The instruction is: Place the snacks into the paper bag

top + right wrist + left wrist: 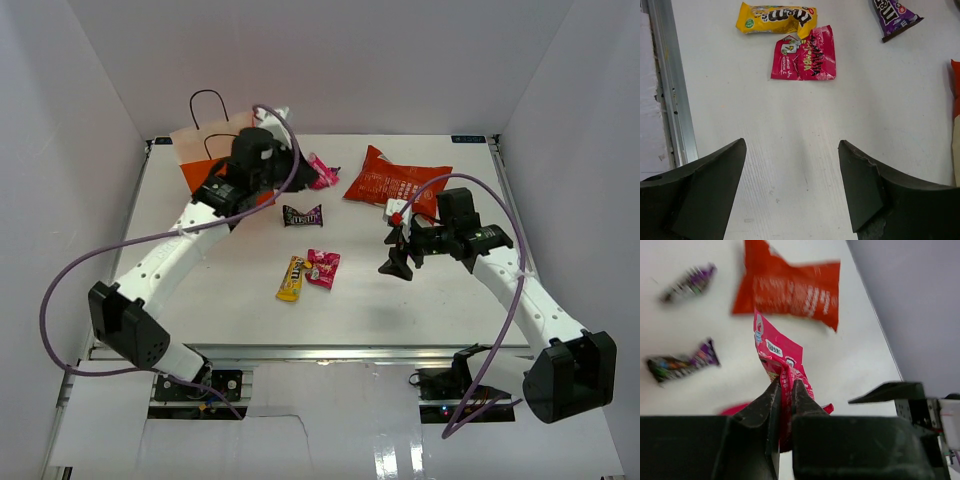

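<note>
I should next lift my left gripper to the left in the top view, over the upright rim of the paper bag's open top (220, 143), and let go of the pink candy packet.
The orange paper bag (198, 148) stands at the back left, partly hidden by my left arm. My left gripper (303, 172) (786, 382) is shut on a pink candy packet (782, 355), held above the table just right of the bag. The red chip bag (395, 180) (790, 287) lies at the back centre-right. A dark purple packet (302, 214) (895, 15) lies mid-table. A yellow packet (291, 278) (777, 17) and a second pink packet (323, 267) (805, 55) lie together nearer the front. My right gripper (398, 262) (791, 145) is open and empty above bare table.
White walls close in the table on three sides. A metal rail (670, 85) runs along the near table edge. In the left wrist view, a blurred dark packet (690, 282) lies beside the chip bag, and my right arm's gripper (890, 390) shows at the right.
</note>
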